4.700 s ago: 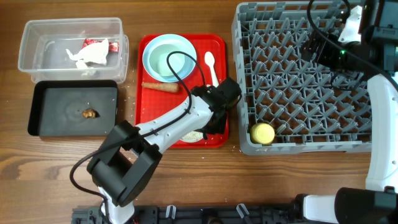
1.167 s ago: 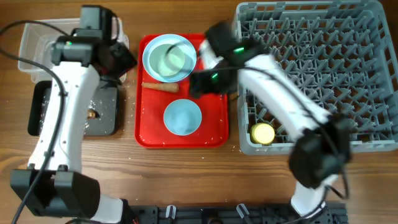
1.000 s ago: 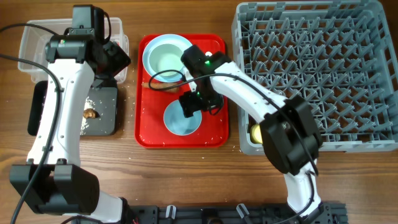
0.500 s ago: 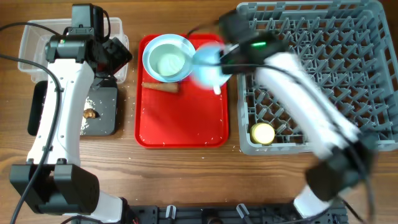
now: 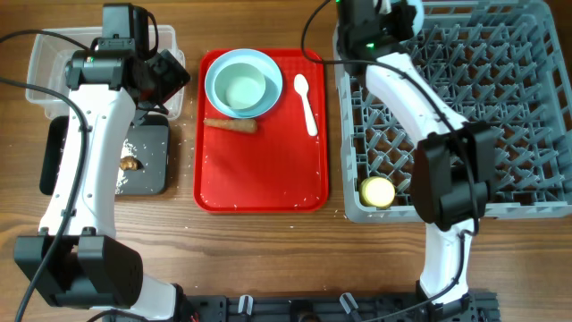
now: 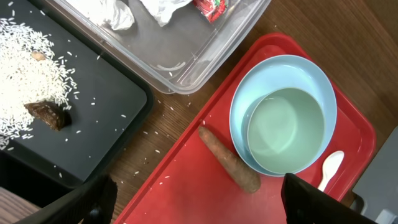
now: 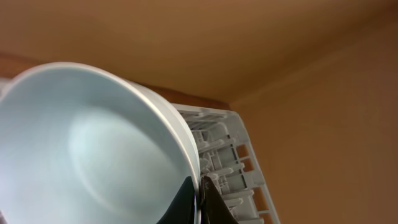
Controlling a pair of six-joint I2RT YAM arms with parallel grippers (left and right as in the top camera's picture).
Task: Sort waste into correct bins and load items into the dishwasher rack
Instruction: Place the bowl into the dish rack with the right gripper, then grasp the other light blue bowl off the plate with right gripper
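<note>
The rack's far corner by the tray is below my right gripper, toward the left in the overhead view, so next my right gripper will move down there and release the bowl.
My right gripper [image 7: 199,200] is shut on the rim of a small pale bowl [image 7: 93,155] and holds it tilted above the far left corner of the grey dishwasher rack [image 5: 447,116]. A yellow cup [image 5: 377,190] sits in the rack's near left corner. My left gripper [image 6: 202,205] hangs open and empty over the left edge of the red tray [image 6: 186,193]. On the tray are a pale blue plate [image 6: 280,71] with a mint bowl [image 6: 286,134] in it, a carrot piece [image 6: 230,160] and a white spoon [image 6: 331,168].
The clear bin [image 6: 205,43] holds crumpled wrappers [image 6: 118,9]. The black bin [image 6: 106,99] holds rice [image 6: 25,62] and a brown lump [image 6: 46,114]. Loose grains lie on the wood and the tray. My left arm [image 5: 89,161] stretches over both bins.
My right gripper shut on the small bowl on the tray, lifted it and swung it up to the rack's far left corner. My left gripper opened wider and moved up and to the left.
</note>
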